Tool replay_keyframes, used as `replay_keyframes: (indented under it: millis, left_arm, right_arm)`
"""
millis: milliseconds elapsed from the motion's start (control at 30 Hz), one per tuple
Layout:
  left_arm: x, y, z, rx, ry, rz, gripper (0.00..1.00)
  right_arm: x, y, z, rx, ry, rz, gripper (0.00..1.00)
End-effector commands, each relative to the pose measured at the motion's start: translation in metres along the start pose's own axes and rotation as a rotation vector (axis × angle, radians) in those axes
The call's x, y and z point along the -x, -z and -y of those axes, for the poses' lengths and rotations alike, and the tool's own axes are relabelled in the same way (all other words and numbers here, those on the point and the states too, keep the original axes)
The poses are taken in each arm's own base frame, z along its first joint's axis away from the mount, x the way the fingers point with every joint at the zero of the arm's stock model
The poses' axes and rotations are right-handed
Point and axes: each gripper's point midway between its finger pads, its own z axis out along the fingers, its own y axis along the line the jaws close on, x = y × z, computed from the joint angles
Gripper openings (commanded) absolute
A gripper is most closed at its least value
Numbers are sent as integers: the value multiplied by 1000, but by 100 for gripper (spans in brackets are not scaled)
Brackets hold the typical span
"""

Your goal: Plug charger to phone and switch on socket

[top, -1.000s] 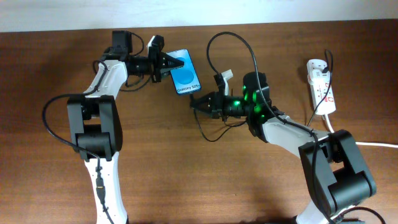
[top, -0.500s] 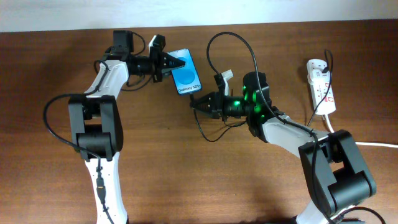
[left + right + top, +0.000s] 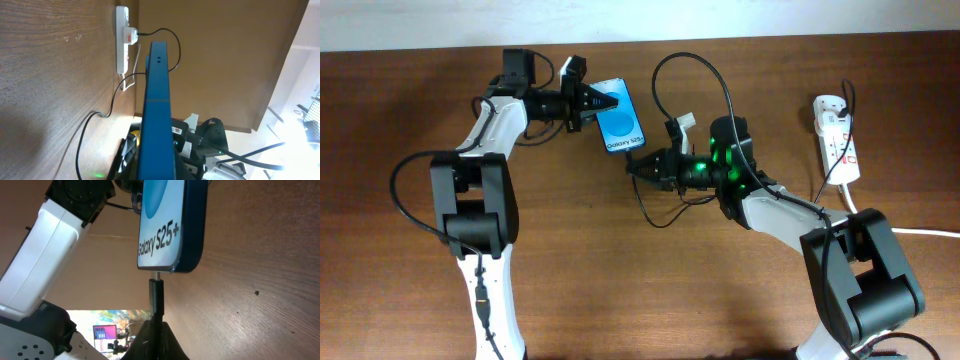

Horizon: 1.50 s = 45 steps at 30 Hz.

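My left gripper next lowers the phone toward the bare tabletop below, lays it flat and releases it, since it still hangs clear of the wood.
The phone, blue-screened with black text, is held up off the table by my left gripper, which is shut on its far end. In the left wrist view its blue edge runs straight out from the jaws. My right gripper is shut on the charger plug. The plug's tip touches the phone's bottom edge at the port. The thin black charger cable passes under the right arm. The white socket strip lies at the far right.
A thick white cord leaves the socket toward the right edge. The strip also shows in the left wrist view. The wall runs along the table's far edge.
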Motion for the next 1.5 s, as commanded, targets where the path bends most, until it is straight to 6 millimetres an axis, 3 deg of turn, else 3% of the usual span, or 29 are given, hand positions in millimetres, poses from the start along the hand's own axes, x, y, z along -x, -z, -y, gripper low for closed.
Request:
replay_keyframes:
  millis: [0, 333, 467, 500, 567, 667, 767, 833, 967, 1033, 1133, 1200, 1333, 1467]
  left_arm:
    - [-7, -5, 19, -48, -34, -41, 0]
    - [-15, -22, 20, -49, -79, -77, 0]
    - [-11, -15, 19, -49, -79, -61, 0]
    - [-10, -12, 19, -49, -83, -54, 0]
    - [-9, -8, 19, -50, -119, -47, 0]
    - [-9, -9, 19, -52, -213, -45, 0]
    - [-5, -9, 8, -20, -246, -27, 0]
    - [-3, -9, 2, -7, -297, -21, 0]
    - [0, -10, -4, 14, -291, -12, 0]
    - [9, -8, -26, 145, -253, 42, 0]
    - [7, 0, -62, 329, -172, 75, 0]
    - [-4, 11, -90, 487, -122, 65, 0]
    - [-22, 18, -120, 679, -119, 3, 0]
    - [-23, 18, -127, 738, -174, -25, 0]
  right_arm:
    - [8, 0, 6, -8, 15, 39, 4]
    - [33, 10, -1, 5, 39, 127, 4]
    - [31, 25, -3, 42, 48, 73, 21]
    - [34, 32, -3, 50, 48, 70, 30]
    - [47, 56, 3, 55, 66, 99, 41]
    - [63, 88, 20, 26, 68, 150, 47]
    - [65, 99, 37, -25, 78, 167, 56]
    - [68, 102, 54, -120, 92, 169, 58]
    - [80, 114, 62, -356, 134, 133, 57]
    - [87, 132, 57, -548, 156, 103, 57]
    - [91, 149, 51, -760, 159, 94, 57]
    - [91, 146, 48, -810, 178, 89, 57]
    - [86, 135, 47, -832, 200, 67, 58]
    - [80, 131, 49, -851, 203, 49, 58]
